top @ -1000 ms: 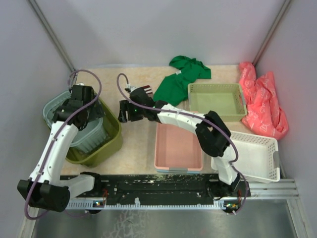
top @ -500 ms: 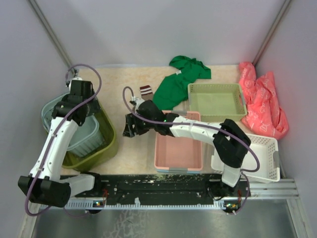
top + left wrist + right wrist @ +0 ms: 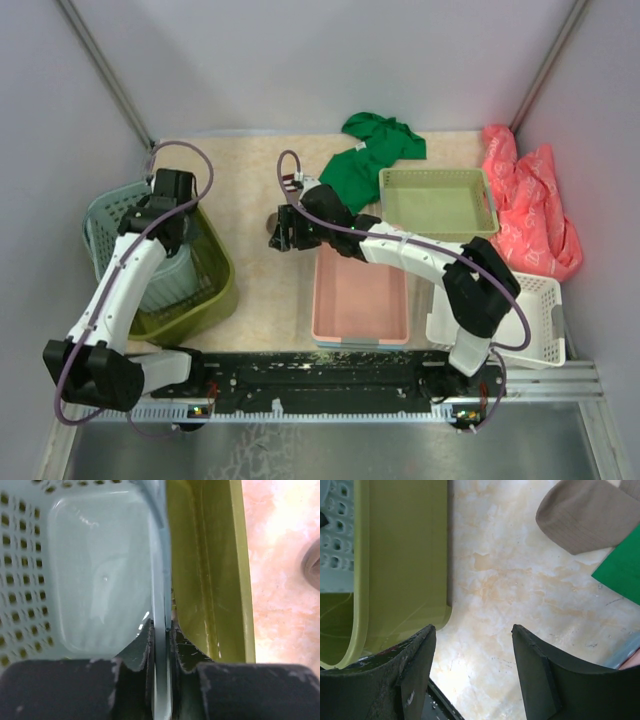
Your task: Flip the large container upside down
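Observation:
Next I need to raise the nested teal basket over the large container's olive side, lower it onto bare tabletop right of my left gripper in the top view, and release it.
The large container (image 3: 218,290), a deep olive-green basket, stands open side up at the table's left with a teal grid-holed basket (image 3: 110,208) nested in it. My left gripper (image 3: 174,222) reaches down into it. In the left wrist view that gripper (image 3: 161,628) is shut on the teal basket's thin wall (image 3: 100,570), and the olive wall (image 3: 210,570) runs just to the right. My right gripper (image 3: 281,233) hovers open over bare table, right of the container. Its wrist view shows open jaws (image 3: 472,630) with nothing between them and the olive side (image 3: 405,555) at the left.
A pink tray (image 3: 360,295) lies mid-table, a light green basket (image 3: 438,203) behind it and a white basket (image 3: 510,310) at the right. A green cloth (image 3: 370,155) and a pink bag (image 3: 530,210) lie at the back. A small brown thing (image 3: 585,515) lies near the right gripper.
My left jaws have closed on the teal basket's wall. The right gripper has drawn back to the right, away from the olive container, which has shifted left.

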